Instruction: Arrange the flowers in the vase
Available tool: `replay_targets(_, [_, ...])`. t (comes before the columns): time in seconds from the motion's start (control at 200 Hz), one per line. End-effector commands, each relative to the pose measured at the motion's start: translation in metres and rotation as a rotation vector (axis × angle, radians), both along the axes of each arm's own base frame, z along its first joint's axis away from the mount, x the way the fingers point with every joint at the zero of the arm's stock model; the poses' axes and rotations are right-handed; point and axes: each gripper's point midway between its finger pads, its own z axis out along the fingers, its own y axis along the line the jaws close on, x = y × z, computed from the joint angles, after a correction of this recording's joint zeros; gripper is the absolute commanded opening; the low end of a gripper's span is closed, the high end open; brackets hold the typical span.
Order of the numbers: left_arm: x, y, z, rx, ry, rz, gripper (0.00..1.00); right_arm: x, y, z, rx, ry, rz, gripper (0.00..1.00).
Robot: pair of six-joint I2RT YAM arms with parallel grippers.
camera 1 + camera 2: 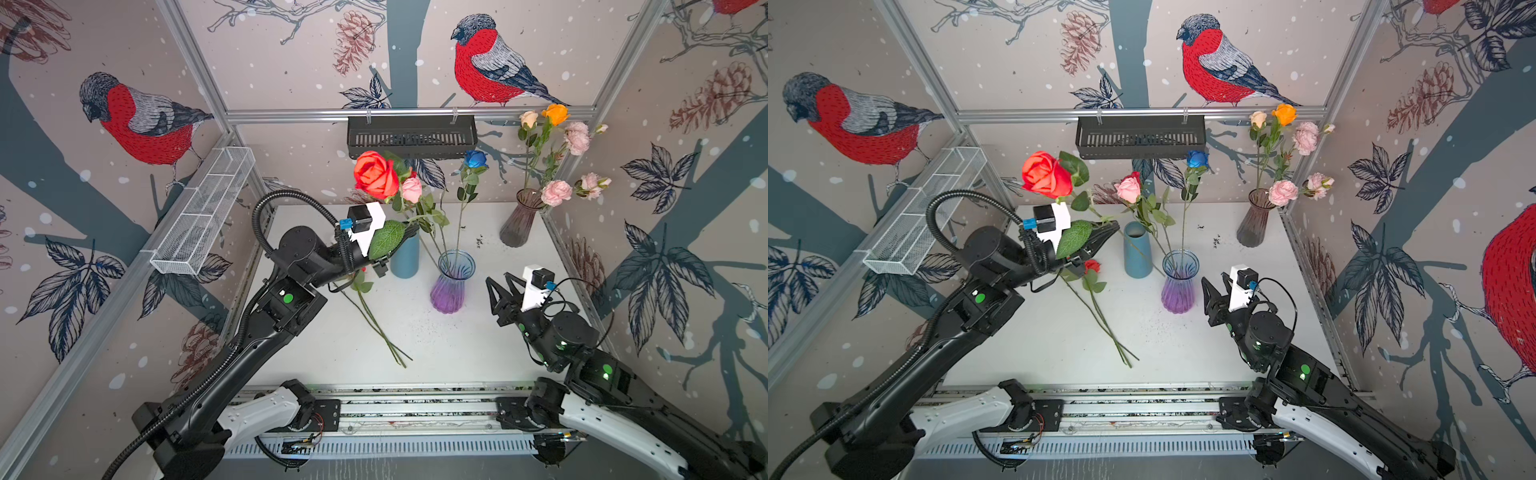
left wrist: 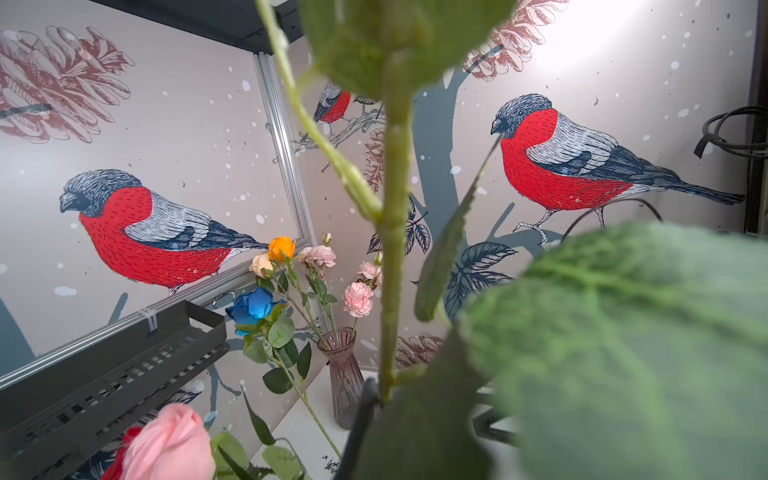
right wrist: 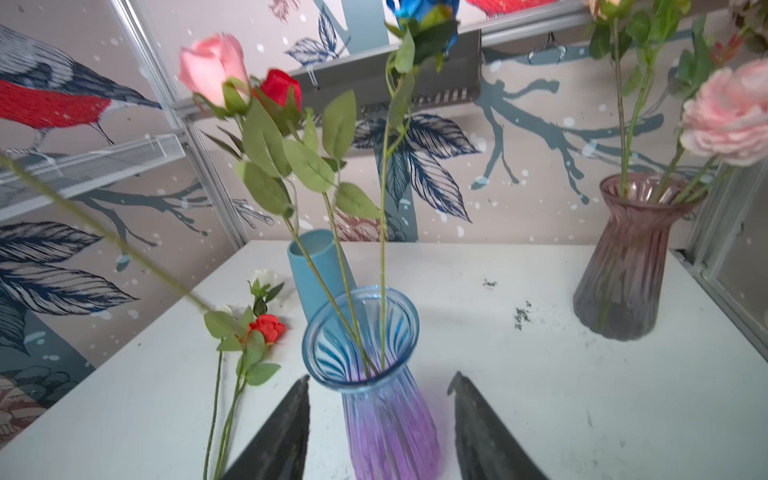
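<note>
The held stem's lower end is still outside the vase, so my left gripper will next swing over the vase's blue rim (image 1: 454,264), lower the stem in and let go.
The vase (image 1: 451,286) (image 1: 1178,286) (image 3: 386,415), blue at the rim and purple below, stands mid-table. It holds a pink rose (image 1: 411,189) (image 3: 212,68), a small red rose (image 3: 278,87) and a blue rose (image 1: 475,158) (image 2: 253,305). My left gripper (image 1: 1111,228) (image 2: 384,401) is shut on the stem (image 2: 392,249) of a large red rose (image 1: 376,174) (image 1: 1046,174), held high left of the vase. My right gripper (image 1: 500,282) (image 3: 380,378) is open just right of the vase, its jaws apart from the glass. Loose flowers (image 1: 374,320) (image 3: 268,328) lie on the table.
A blue cylinder vase (image 1: 405,257) (image 3: 311,266) stands just left of the glass vase. A mauve vase (image 1: 521,220) (image 3: 627,266) with several flowers sits at the back right corner. A black basket (image 1: 411,135) hangs on the back rail and a white wire basket (image 1: 203,212) on the left rail.
</note>
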Motion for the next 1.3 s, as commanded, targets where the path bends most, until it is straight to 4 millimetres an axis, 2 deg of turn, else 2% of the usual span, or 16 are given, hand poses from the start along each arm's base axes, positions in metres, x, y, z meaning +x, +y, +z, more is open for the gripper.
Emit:
replay_targets(0.0, [0.007, -0.019, 0.005, 0.064, -0.052, 0.044, 0.0, 0.002, -0.013, -0.011, 0.021, 0.023, -0.066, 0.56])
replay_targets(0.17, [0.03, -0.056, -0.011, 0.158, -0.026, 0.064, 0.0, 0.0, -0.018, -0.006, 0.05, 0.009, -0.07, 0.56])
replay_targets(0.33, [0.052, -0.087, -0.041, 0.263, 0.015, 0.102, 0.0, -0.003, -0.021, -0.005, 0.072, 0.004, -0.065, 0.56])
replay_targets(0.48, [0.066, -0.108, -0.064, 0.349, 0.059, 0.137, 0.0, -0.005, -0.024, -0.005, 0.087, 0.003, -0.065, 0.56])
replay_targets(0.705, [0.084, -0.125, -0.082, 0.41, 0.156, 0.154, 0.0, -0.005, -0.025, -0.006, 0.092, 0.002, -0.064, 0.56])
replay_targets(0.841, [0.091, -0.137, -0.103, 0.476, 0.207, 0.137, 0.0, -0.005, -0.026, -0.007, 0.092, 0.003, -0.065, 0.56])
replay_targets(0.991, [0.098, -0.143, -0.126, 0.526, 0.243, 0.141, 0.0, -0.004, -0.026, -0.007, 0.093, 0.003, -0.065, 0.56])
replay_targets(1.136, [0.102, -0.142, -0.135, 0.546, 0.255, 0.161, 0.0, -0.004, -0.027, -0.007, 0.091, 0.004, -0.069, 0.56])
replay_targets(1.296, [0.104, -0.141, -0.144, 0.574, 0.261, 0.174, 0.12, -0.004, -0.028, -0.007, 0.092, 0.004, -0.071, 0.56])
